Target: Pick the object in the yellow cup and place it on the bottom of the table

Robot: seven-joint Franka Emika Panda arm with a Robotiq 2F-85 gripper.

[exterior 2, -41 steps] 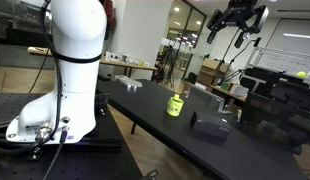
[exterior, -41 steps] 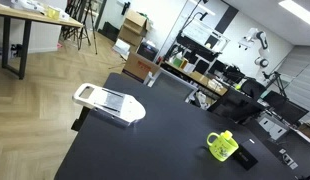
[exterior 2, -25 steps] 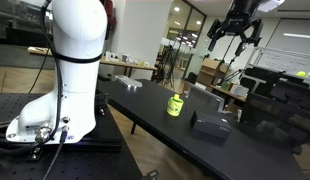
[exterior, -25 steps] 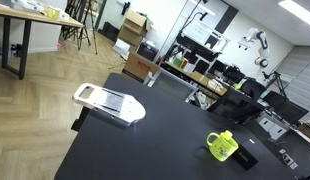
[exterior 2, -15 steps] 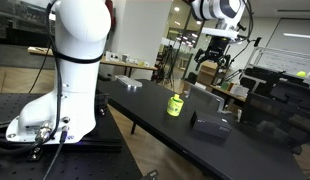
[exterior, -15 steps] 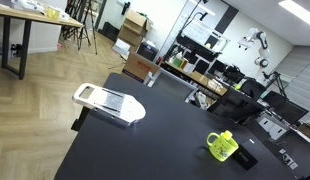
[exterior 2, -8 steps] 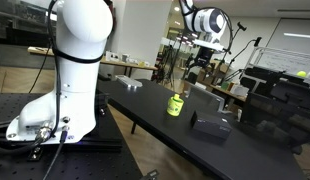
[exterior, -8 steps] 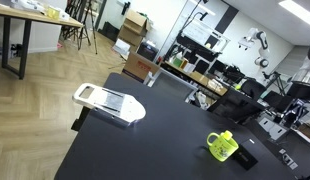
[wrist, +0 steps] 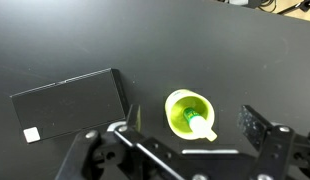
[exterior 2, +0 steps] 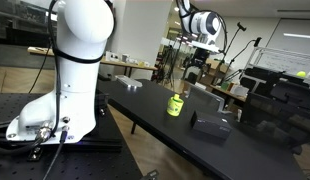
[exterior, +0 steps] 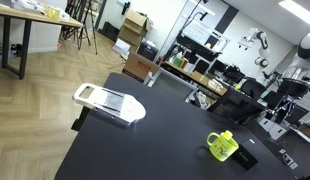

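Observation:
The open fingers of my gripper come down toward the cup next until they straddle the slender object's pale tip (exterior: 226,134) (wrist: 202,128), since it leans at the cup's rim below my gripper.
The yellow cup (exterior: 222,146) stands upright on the black table (exterior: 145,150); it also shows in an exterior view (exterior 2: 175,104). In the wrist view the cup (wrist: 178,108) is seen from above with the slender object (wrist: 200,124) inside, a green patch and a pale tip leaning toward the rim. My gripper (wrist: 195,121) is open, high above the cup, its two fingers on either side of it in the picture. In an exterior view the gripper (exterior 2: 193,70) hangs above and behind the cup. It holds nothing.
A black flat box (wrist: 70,103) lies beside the cup, also seen in an exterior view (exterior 2: 208,124). A white slicer-like device (exterior: 108,102) lies at the far end of the table. Desks with equipment stand behind the table.
My arm has swung from high on the right down toward the cup, and now enters the right edge of an exterior view. The cup and the object have not moved.

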